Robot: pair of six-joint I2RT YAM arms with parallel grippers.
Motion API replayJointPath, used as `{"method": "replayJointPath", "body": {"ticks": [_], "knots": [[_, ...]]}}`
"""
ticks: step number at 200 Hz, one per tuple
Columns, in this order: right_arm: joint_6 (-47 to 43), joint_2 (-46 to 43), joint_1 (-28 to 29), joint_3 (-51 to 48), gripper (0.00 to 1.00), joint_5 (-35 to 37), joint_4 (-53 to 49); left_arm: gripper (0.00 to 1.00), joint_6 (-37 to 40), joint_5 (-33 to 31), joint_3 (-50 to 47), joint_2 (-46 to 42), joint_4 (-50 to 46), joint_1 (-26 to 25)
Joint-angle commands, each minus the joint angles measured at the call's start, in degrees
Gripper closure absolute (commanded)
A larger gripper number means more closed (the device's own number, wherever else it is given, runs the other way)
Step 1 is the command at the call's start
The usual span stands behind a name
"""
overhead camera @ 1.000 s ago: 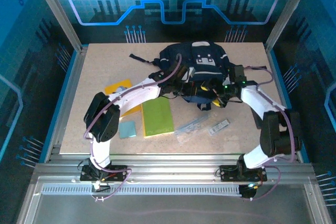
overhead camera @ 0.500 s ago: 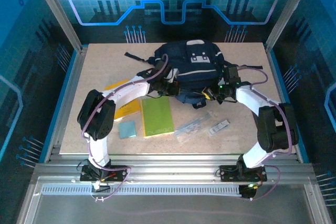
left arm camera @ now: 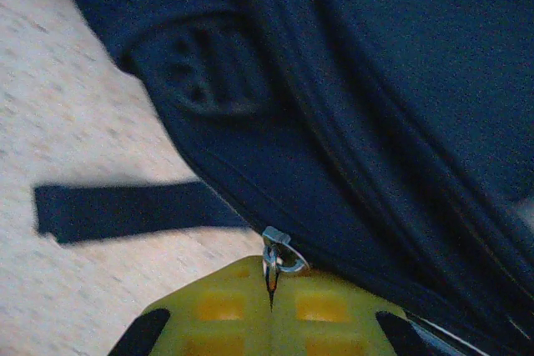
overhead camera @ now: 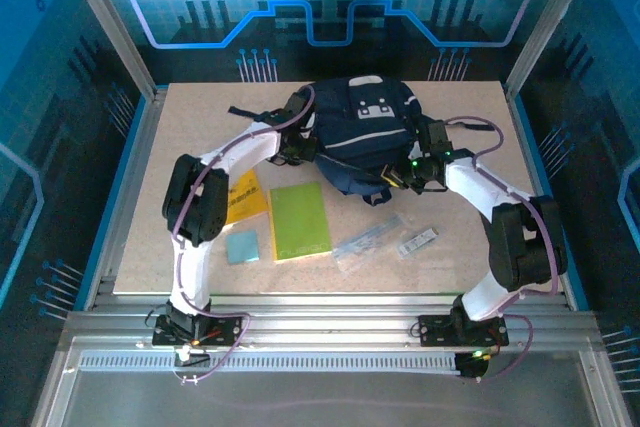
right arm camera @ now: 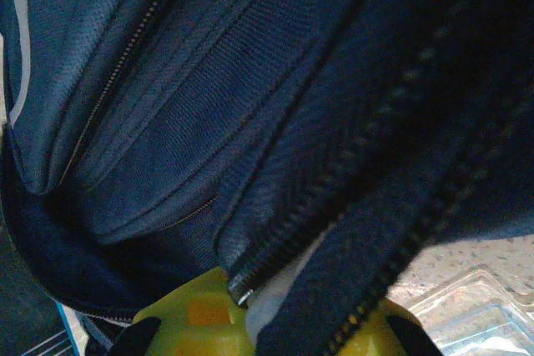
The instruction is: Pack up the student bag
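Observation:
My left gripper moves outward along the bag's side edge past the black strap next and releases the zipper pull (left arm camera: 278,253) there, as that edge runs on beyond it.
The student bag (overhead camera: 362,132), dark navy with a white-grey patch and light stripes, lies at the back middle of the table. My left gripper (overhead camera: 297,150) is at the bag's left side, shut on a small metal zipper pull (left arm camera: 278,253); the yellow fingers (left arm camera: 219,306) meet with the ring between them. My right gripper (overhead camera: 412,173) is at the bag's right front edge, shut on the bag's fabric beside an open zipper (right arm camera: 275,239). A black strap (left arm camera: 117,210) lies flat on the table to the left.
In front of the bag lie a green notebook (overhead camera: 299,220), a yellow book (overhead camera: 240,197) partly under the left arm, a small light-blue pad (overhead camera: 242,245), and two clear packets (overhead camera: 368,238) (overhead camera: 418,241). A clear plastic packet (right arm camera: 476,310) shows under the right wrist.
The left gripper has moved toward the left of the table, and the bag has shifted slightly that way with it. The left arm swung left along the bag's side.

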Motion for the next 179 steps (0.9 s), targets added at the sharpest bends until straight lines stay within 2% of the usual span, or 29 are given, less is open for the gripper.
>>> {"method": "replayJointPath", "body": {"ticks": [1,54,72,78,84,88,89,90,92,101,102,106,116,134,179], "knots": [[-4.45,-1.69,0.82,1.43,1.00,1.54,-4.47,1.00,3.24,-12.95,5.78,3.62,5.69,4.22],[-4.44,-2.55,2.38,2.29,1.00,1.28,-5.32,1.00,7.44,-20.08,10.73,7.76,8.28,7.02],[-4.24,-1.89,3.38,3.06,1.00,0.80,-4.93,1.00,6.34,-19.44,11.55,7.99,7.80,7.03],[-4.24,-1.55,3.67,3.40,1.00,0.13,-4.60,0.87,4.90,-18.08,12.26,7.84,6.12,7.03],[-4.41,-1.27,3.98,3.91,0.97,-0.36,-4.65,0.65,3.06,-16.94,12.49,7.36,4.35,7.03],[-4.47,-1.09,4.18,4.37,0.88,-0.49,-4.91,0.50,1.88,-15.69,12.31,6.79,3.44,7.04],[-4.52,-1.01,4.33,4.60,0.82,-0.57,-5.07,0.46,1.51,-15.43,12.18,6.64,3.20,7.04],[-4.52,-1.01,4.33,4.60,0.82,-0.57,-5.07,0.43,1.19,-15.17,12.04,6.48,2.95,6.99],[-4.58,-0.96,4.48,4.88,0.73,-0.59,-5.29,0.37,0.54,-14.65,11.84,6.09,2.55,6.97],[-4.94,-1.10,5.24,5.63,0.44,-0.31,-6.03,0.25,-2.51,-12.65,9.66,3.91,1.34,6.90],[-5.07,-1.19,5.39,5.84,0.39,-0.19,-6.32,0.24,-2.80,-12.38,9.32,3.66,1.32,6.87],[-5.23,-1.36,5.74,6.11,0.32,0.21,-6.77,0.21,-3.87,-11.21,7.76,1.96,1.30,6.85],[-6.33,-2.16,6.86,6.92,0.22,1.30,-8.69,0.13,-6.79,-9.07,2.87,-2.21,1.90,6.77],[-8.09,-3.90,8.37,7.35,0.15,2.80,-12.03,0.01,-11.31,-5.58,-7.01,-10.55,3.76,6.83],[-13.50,-8.53,13.62,4.57,0.13,2.46,-16.79,0.01,-19.38,1.20,-27.54,-29.68,5.17,6.75]]}}
